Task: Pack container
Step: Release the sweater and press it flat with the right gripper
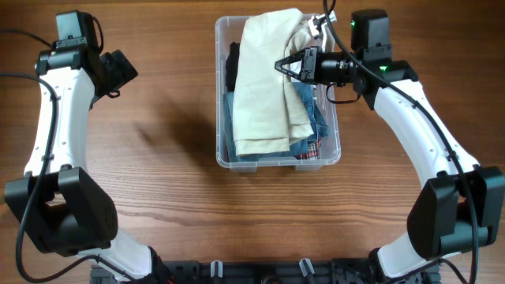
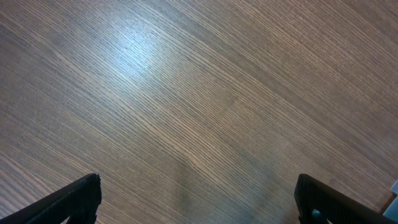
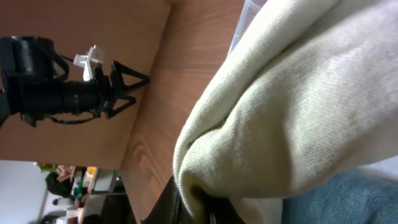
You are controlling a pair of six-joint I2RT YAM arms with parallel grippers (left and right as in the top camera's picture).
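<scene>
The fold of the cream garment is raised off the denim, so next I will lower my right gripper toward the blue denim in the container and release the fold there.
The clear container (image 1: 225,160) stands at the table's far middle, filled with folded clothes. A cream garment (image 1: 264,87) lies on top, over blue denim (image 1: 308,118), a plaid cloth (image 1: 309,148) and something black (image 1: 233,63). My right gripper (image 1: 286,66) is over the container, shut on a fold of the cream garment (image 3: 292,106); the fold wraps around the finger (image 3: 205,208) in the right wrist view. My left gripper (image 2: 199,199) is open and empty above bare wood at the far left (image 1: 118,69).
The wooden table (image 1: 158,181) spreads around the container. The left arm (image 1: 55,118) runs along the left side and the right arm (image 1: 418,134) along the right. Denim (image 3: 348,199) shows under the cream cloth in the right wrist view.
</scene>
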